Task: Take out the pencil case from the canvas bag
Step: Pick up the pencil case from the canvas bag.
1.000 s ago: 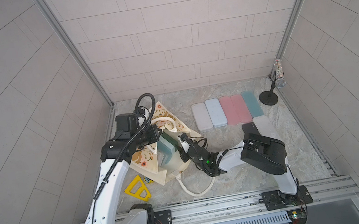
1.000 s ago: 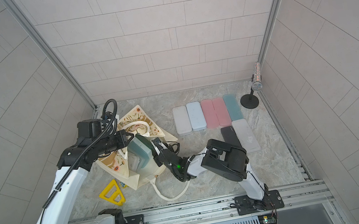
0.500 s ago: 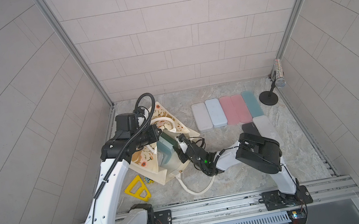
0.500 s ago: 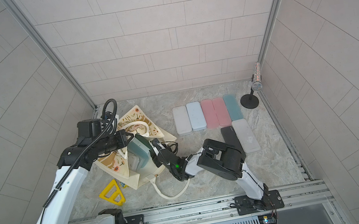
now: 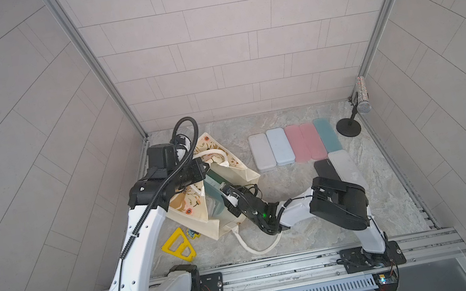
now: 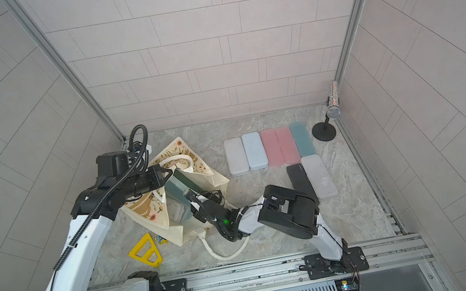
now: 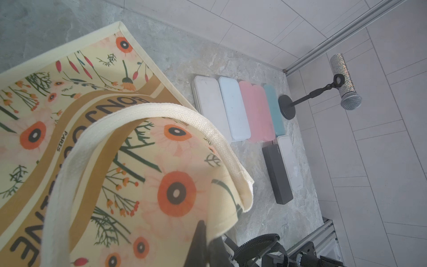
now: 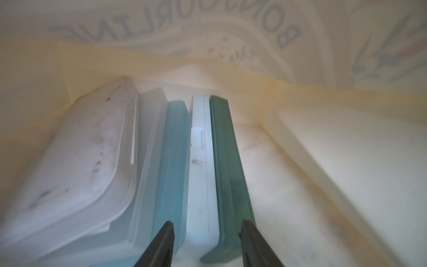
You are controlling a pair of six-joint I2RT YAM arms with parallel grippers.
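Observation:
My right gripper shifts outward next onto the dark green case (image 6: pixel 188 180) (image 8: pixel 230 218), which stands outward of the gripper's middle, because the pale blue one also lies between its fingers.
The canvas bag (image 5: pixel 241 173) (image 6: pixel 214 179) lies on its side at the table's left, mouth facing right. My left gripper (image 5: pixel 202 170) (image 7: pixel 208 235) is shut on the flowered fabric (image 7: pixel 175 191) at the mouth's upper edge and holds it up. My right gripper (image 5: pixel 224 191) (image 8: pixel 208 225) reaches into the mouth, open. Several pencil cases stand on edge inside. The pale blue pencil case (image 8: pixel 199 166) and the dark green one (image 8: pixel 227 161) lie between its fingers. A teal one (image 8: pixel 173 148), a frosted one and a white one (image 8: pixel 92 150) stand beside them.
More cases lie in a row at the back right: white (image 5: pixel 262 151), pale blue (image 5: pixel 280 146), two pink (image 5: pixel 305 142), teal (image 5: pixel 327 134); nearer, a black (image 5: pixel 323 169) and a grey one (image 5: pixel 347 170). A microphone stand (image 5: pixel 350 130) fills the far right corner. A yellow triangle (image 5: pixel 178 245) and a rope handle (image 5: pixel 255 246) lie in front.
My right arm has pushed a little further into the bag's mouth and its jaws have widened slightly. The left gripper keeps its hold on the bag's edge.

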